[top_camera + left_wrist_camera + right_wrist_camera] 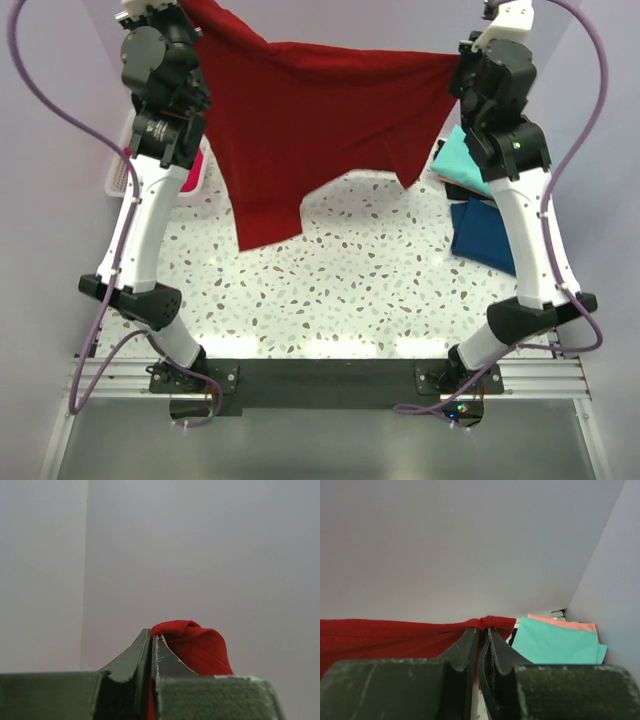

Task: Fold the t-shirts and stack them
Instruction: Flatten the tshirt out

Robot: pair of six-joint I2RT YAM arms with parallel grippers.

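I will next move my right gripper down and back toward the table's near edge and let go of the t-shirt's corner, because the dark red t-shirt [310, 120] hangs stretched above bare table.
A large dark red t-shirt [310, 120] hangs stretched in the air between both raised arms, its lower edge dangling over the table. My left gripper [151, 632] is shut on one top corner of that cloth [200, 647]. At the other end, my right gripper [483, 629] is shut on the opposite top corner [395, 637]. Folded teal [458, 158] and navy [482, 235] t-shirts lie at the right of the table. In the right wrist view, a salmon pink t-shirt [565, 625] peeks out beside the teal one [552, 645].
A white lattice basket [118, 170] stands at the back left, behind the left arm, with pinkish-red cloth [193, 170] in it. The speckled table [350, 290] lies below the hanging shirt. Pale walls close in at the back and on both sides.
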